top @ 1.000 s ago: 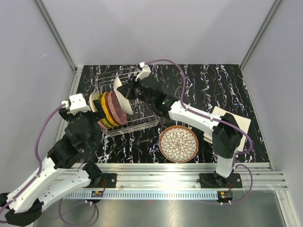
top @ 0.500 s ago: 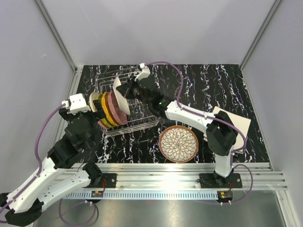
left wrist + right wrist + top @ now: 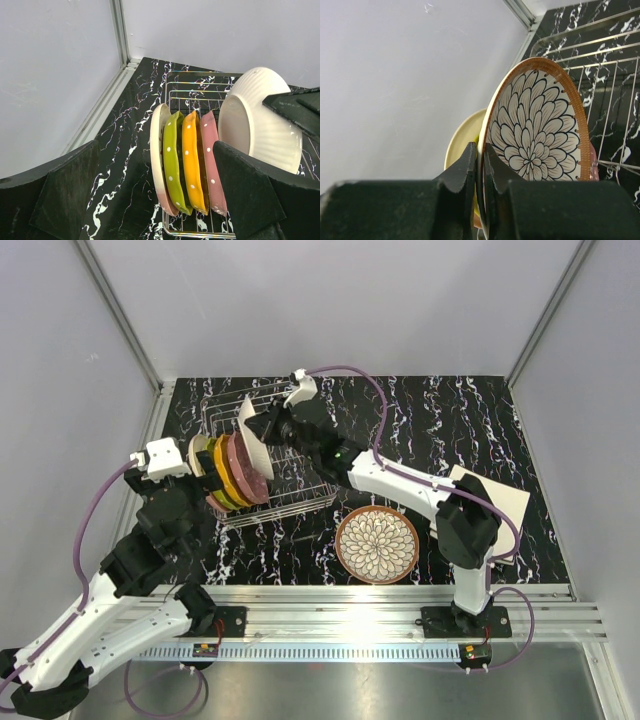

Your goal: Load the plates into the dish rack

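My right gripper lowers the petal-patterned plate on edge between the wires of the empty slot (image 3: 275, 487) beside the pink plate below next, then releases the petal-patterned plate's rim.
My right gripper (image 3: 270, 427) is shut on the rim of a brown-rimmed white petal-patterned plate (image 3: 540, 130), held on edge above the wire dish rack (image 3: 305, 492). From above, this plate shows its white back (image 3: 248, 443). In the rack stand a cream plate (image 3: 160, 150), a lime-green one (image 3: 174, 160), an orange one (image 3: 192, 157) and a pink one (image 3: 212, 165). My left gripper (image 3: 156, 150) is open at the rack's left end, its fingers on either side of that row without touching it. A second petal-patterned plate (image 3: 377, 544) lies flat on the table.
A cream squarish plate (image 3: 518, 502) lies at the right, partly under the right arm. The black marbled table (image 3: 440, 420) is walled by grey panels on three sides. The rack's far half (image 3: 280, 400) holds bare wire slots.
My right gripper has carried the petal plate slightly left, deeper over the rack toward the standing plates. The left arm has not moved.
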`<state>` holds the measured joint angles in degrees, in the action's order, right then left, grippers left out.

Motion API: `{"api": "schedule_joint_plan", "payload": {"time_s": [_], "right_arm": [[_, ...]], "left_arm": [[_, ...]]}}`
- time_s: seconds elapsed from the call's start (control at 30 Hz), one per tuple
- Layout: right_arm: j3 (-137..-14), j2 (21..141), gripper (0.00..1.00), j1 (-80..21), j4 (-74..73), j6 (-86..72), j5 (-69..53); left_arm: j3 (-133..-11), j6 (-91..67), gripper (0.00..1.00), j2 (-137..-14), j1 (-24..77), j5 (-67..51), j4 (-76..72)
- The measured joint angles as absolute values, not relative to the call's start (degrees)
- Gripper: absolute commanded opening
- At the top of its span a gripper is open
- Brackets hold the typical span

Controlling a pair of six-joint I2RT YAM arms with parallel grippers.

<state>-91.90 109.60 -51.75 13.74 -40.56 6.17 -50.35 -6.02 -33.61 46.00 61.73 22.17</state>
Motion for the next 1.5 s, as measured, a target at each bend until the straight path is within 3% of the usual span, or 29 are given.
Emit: {"api": "schedule_joint_plan", "payload": {"time_s": [1.2, 1.3, 1.5], "right_arm": [[-87.7, 112.1, 0.00, -51.6, 16.8, -45.3, 7.9], [-89.0, 113.2, 0.10, -51.6, 17.1, -45.2, 7.9], [-93.1, 116.3, 0.14, -51.6, 16.8, -45.2, 7.2]], "left_arm": [[-50.3, -6.1, 0.99, -34.0, 45.3, 60.9, 22.2], [-50.3, -6.1, 0.99, -34.0, 45.3, 60.7, 22.2], [-50.3, -6.1, 0.99, -34.0, 45.1, 60.4, 22.2]]}}
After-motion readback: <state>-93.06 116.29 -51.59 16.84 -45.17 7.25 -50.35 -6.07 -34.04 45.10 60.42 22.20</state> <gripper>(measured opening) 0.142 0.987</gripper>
